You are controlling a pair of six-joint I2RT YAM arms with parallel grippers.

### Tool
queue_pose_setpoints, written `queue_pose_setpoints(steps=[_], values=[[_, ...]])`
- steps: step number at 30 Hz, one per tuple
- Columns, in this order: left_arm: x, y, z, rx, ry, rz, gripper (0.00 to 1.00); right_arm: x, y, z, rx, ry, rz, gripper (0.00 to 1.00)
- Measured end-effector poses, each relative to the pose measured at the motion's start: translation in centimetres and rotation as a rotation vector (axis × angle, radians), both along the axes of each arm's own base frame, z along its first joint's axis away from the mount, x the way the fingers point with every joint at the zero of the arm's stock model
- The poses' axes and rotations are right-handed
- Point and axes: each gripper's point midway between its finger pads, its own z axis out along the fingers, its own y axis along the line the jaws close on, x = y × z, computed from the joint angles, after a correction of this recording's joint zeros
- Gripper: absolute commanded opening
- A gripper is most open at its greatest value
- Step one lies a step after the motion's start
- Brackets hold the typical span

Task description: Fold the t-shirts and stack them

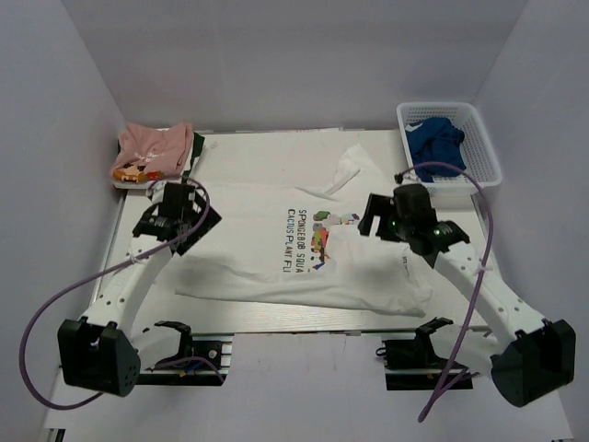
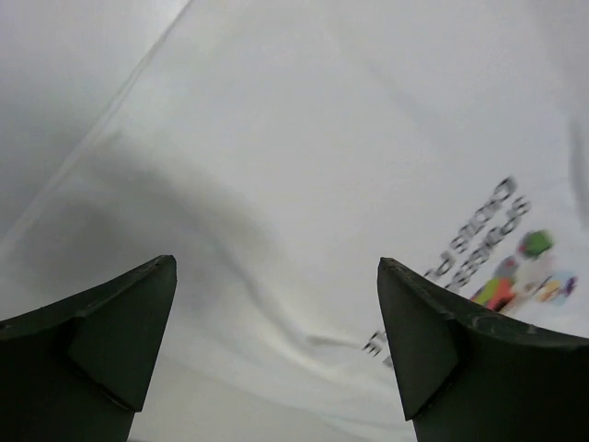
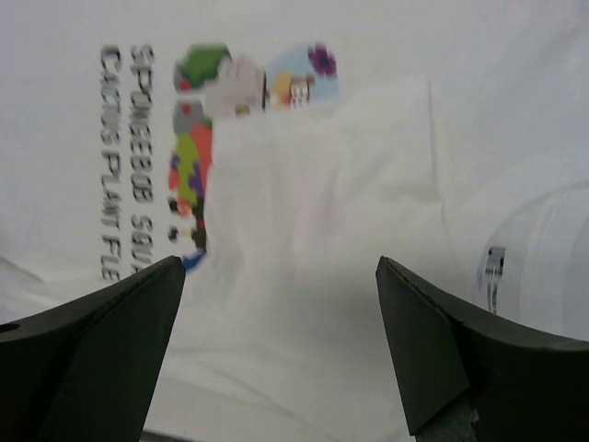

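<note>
The robot's left gripper will move outward and down onto the white shirt's far corner (image 1: pixel 204 187) by the pink t-shirt (image 1: pixel 152 152), because the white shirt's far edge is unfolded there.
A large white t-shirt (image 1: pixel 276 235) with a colourful cartoon print and black lettering lies spread on the table, its right side folded over part of the print. A folded pink t-shirt (image 1: pixel 152 152) with orange print sits at the back left. My left gripper (image 1: pixel 191 214) is open and empty above the white shirt's left part (image 2: pixel 304 184). My right gripper (image 1: pixel 377 221) is open and empty above the folded-over flap (image 3: pixel 322 212), next to the print (image 3: pixel 198 157).
A white basket (image 1: pixel 483 152) at the back right holds a blue garment (image 1: pixel 434 140). Purple cables loop from both arms. White walls close in the table on the left, back and right.
</note>
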Motion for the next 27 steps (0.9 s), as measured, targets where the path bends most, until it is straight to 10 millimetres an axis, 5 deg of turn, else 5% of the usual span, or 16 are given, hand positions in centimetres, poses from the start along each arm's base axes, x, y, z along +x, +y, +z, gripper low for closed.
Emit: queue_pose_setpoints(steps=[3,6,11,17,22,27], values=[[4.8,0.4,3.4,0.057,-0.092,0.006,1.00,4.7,1.0,3.4,-0.002,-0.079,-0.053,0.90],[9.3,1.2,4.2,0.126,-0.086,0.038,1.00,9.4,1.4,4.6,-0.030,-0.117,-0.130,0.90],[15.9,2.4,0.6,0.212,0.013,0.051,0.96,17.3,2.2,4.2,-0.095,-0.104,-0.182,0.90],[22.6,2.5,-3.4,0.255,0.068,0.040,0.91,29.1,4.4,4.5,-0.147,-0.190,-0.140,0.88],[25.0,2.9,-5.6,0.304,0.106,0.050,0.90,33.6,5.1,1.2,-0.217,-0.187,-0.075,0.88],[25.8,3.4,-7.8,0.339,0.145,0.056,0.84,34.9,5.4,-3.4,-0.249,-0.156,-0.020,0.78]])
